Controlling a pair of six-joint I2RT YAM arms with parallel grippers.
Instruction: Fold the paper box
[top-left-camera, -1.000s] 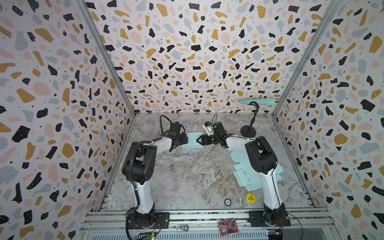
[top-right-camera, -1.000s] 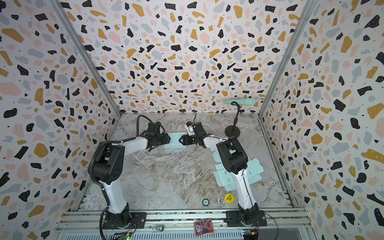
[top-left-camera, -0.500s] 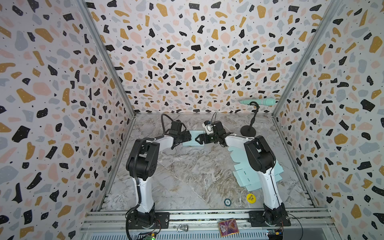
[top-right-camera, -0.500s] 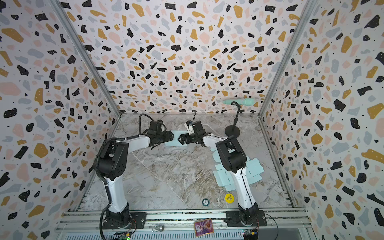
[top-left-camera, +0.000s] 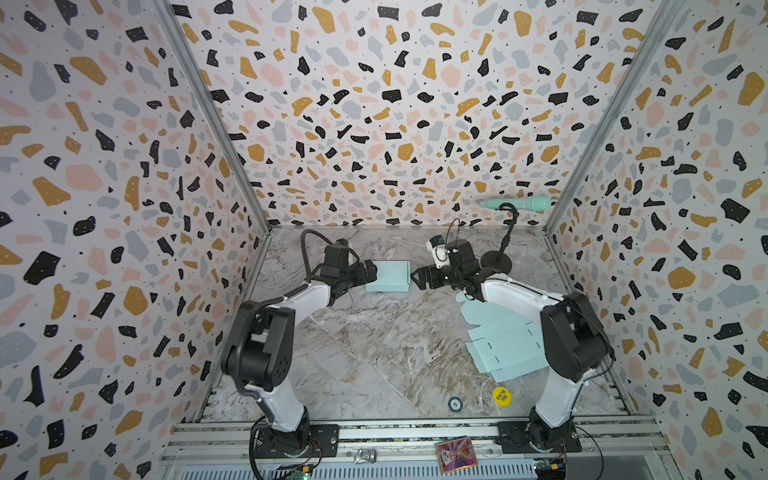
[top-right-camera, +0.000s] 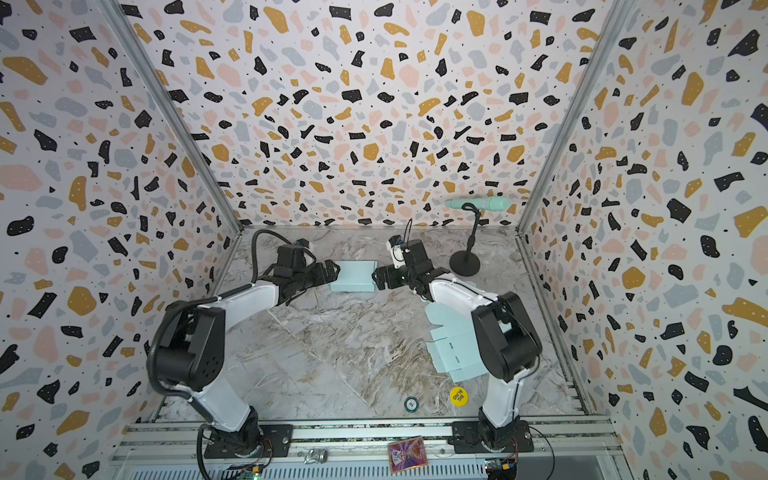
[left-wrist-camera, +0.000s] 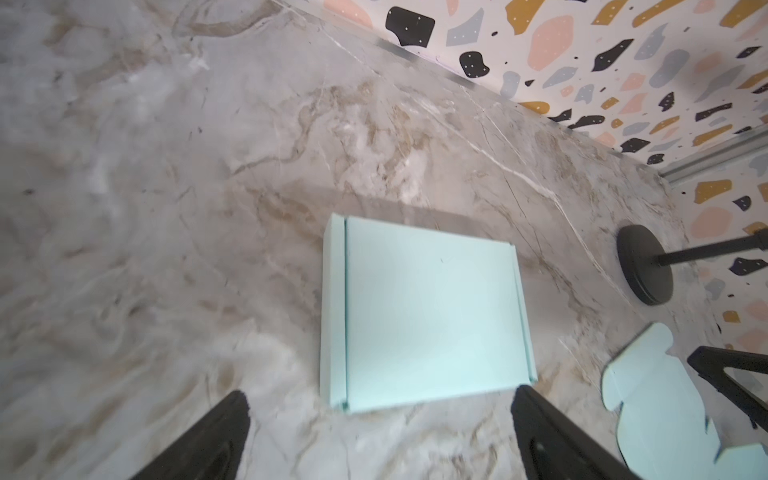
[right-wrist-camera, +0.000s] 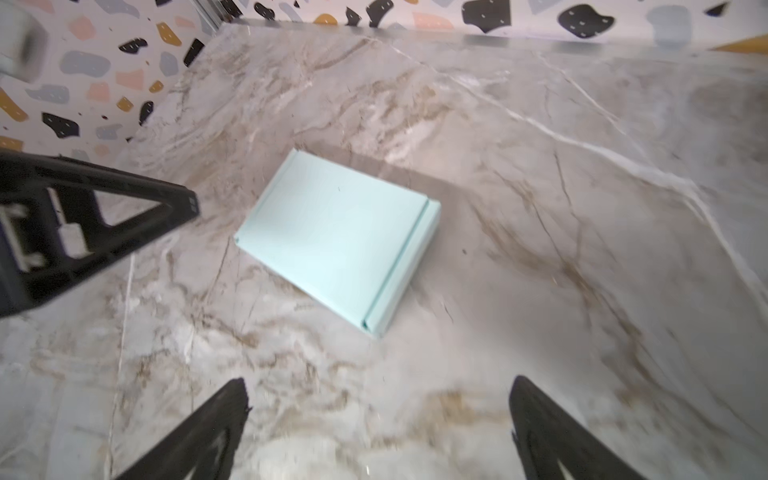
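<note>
My right gripper draws back and down to the unfolded blank's raised edge flap (top-left-camera: 477, 357) next, since the box is folded shut.
The paper box (top-left-camera: 388, 276) (top-right-camera: 354, 276) is pale mint, folded shut, and lies flat on the marble table near the back. My left gripper (top-left-camera: 368, 270) (top-right-camera: 332, 270) stands open just left of it. In the left wrist view the box (left-wrist-camera: 424, 316) lies just beyond the spread gripper (left-wrist-camera: 380, 401), touching neither finger. My right gripper (top-left-camera: 417, 278) (top-right-camera: 379, 276) is open just right of the box. In the right wrist view the box (right-wrist-camera: 336, 237) lies well ahead of the gripper (right-wrist-camera: 378, 390), with bare table between.
Flat unfolded mint box blanks (top-left-camera: 498, 340) (top-right-camera: 453, 345) lie under the right arm. A black microphone stand (top-left-camera: 496, 259) holding a mint microphone (top-left-camera: 515, 203) is at the back right. A yellow chip (top-left-camera: 501, 395) and a small round token (top-left-camera: 455, 404) lie near the front edge.
Both grippers have opened wide and drawn back a little from the box's ends. The box now lies free on the table.
</note>
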